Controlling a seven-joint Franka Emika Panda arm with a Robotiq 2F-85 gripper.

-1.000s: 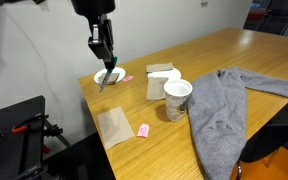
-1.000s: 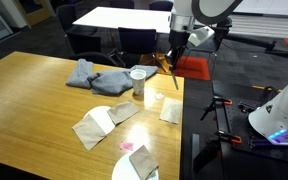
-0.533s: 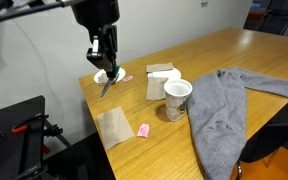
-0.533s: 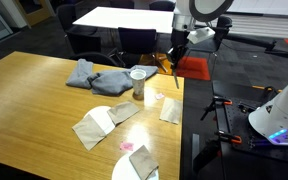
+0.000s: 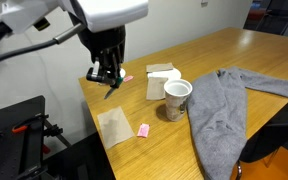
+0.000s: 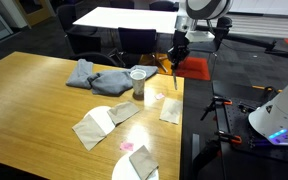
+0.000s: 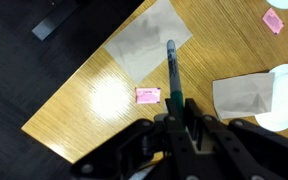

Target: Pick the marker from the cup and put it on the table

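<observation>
The marker will be released on the bare wood (image 5: 132, 108) beside the brown napkin, an uncluttered spot, after my gripper lowers outward.
My gripper (image 5: 108, 76) is shut on the green marker (image 5: 109, 91), which hangs tip down over the table (image 5: 214, 55) near its rounded corner. In the wrist view the marker (image 7: 171, 72) sticks out from between the closed fingers of the gripper (image 7: 177, 118), above a brown napkin. The white paper cup (image 5: 176, 98) stands upright to the side of the gripper, well apart from it. Both exterior views show the cup (image 6: 138, 82) and the gripper (image 6: 176, 60).
A grey cloth (image 5: 234, 110) lies beside the cup. A brown napkin (image 5: 114, 125) and a small pink piece (image 5: 144, 130) lie near the table edge. Folded napkins (image 5: 162, 75) lie behind the cup. A white dish (image 6: 124, 170) holds a napkin.
The gripper has come lower and slightly nearer the table edge with the marker still held. The cup and the other items have not moved.
</observation>
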